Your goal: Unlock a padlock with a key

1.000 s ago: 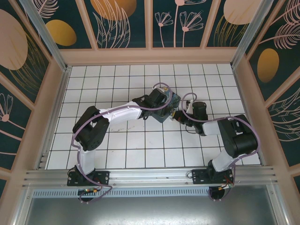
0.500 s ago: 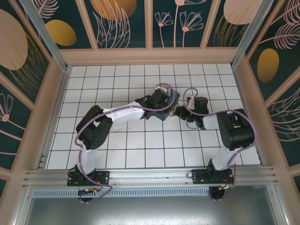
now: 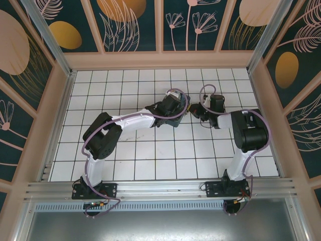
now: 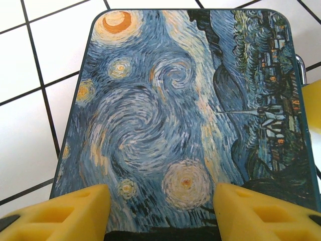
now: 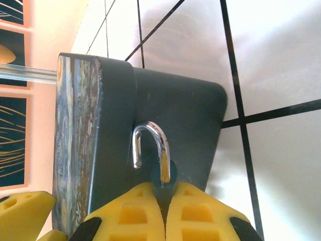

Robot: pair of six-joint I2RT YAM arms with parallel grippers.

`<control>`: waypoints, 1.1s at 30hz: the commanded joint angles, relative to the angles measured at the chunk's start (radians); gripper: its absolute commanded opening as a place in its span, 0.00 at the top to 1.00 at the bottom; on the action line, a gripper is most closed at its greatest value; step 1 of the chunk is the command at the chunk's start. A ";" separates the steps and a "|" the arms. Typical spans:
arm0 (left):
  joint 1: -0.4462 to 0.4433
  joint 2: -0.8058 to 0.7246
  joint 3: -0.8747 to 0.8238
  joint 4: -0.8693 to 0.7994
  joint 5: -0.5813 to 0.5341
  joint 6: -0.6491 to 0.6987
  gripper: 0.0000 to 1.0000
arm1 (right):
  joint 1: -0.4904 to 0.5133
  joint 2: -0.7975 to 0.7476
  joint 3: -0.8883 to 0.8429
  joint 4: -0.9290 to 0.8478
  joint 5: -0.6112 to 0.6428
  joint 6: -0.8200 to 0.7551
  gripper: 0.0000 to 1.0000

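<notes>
The clear front tiles are below my right gripper and back from it, so it should next draw back from the box, lower and release the padlock.
The padlock's small blue body is pinched between my right gripper's yellow fingers. Its silvery shackle rises in a hook with one end free, right against the dark side wall of the starry-night box. In the left wrist view my left gripper stands open over the box's printed lid, a finger on either side low in the frame. From above, both grippers meet at the box, left gripper and right gripper. The key is hidden.
White tiled floor surrounds the box, with open tiles toward the front and left. Patterned walls close the cell at the back and sides. A finger of the right gripper shows at the box's right edge.
The right arm has swung its wrist toward the back wall, and the left gripper with the box has shifted slightly the same way. Both stay together at the box.
</notes>
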 commanded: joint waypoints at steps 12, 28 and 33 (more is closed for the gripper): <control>0.012 0.086 0.047 -0.322 0.019 0.017 0.20 | 0.042 -0.395 -0.285 -0.079 0.094 -0.022 1.00; 0.120 -0.255 0.070 -0.300 0.010 -0.069 0.02 | 0.680 -0.441 -0.318 -0.020 0.407 0.146 1.00; 0.205 -0.463 -0.086 -0.240 0.044 -0.118 0.02 | 0.738 -0.275 -0.232 0.028 0.410 0.149 1.00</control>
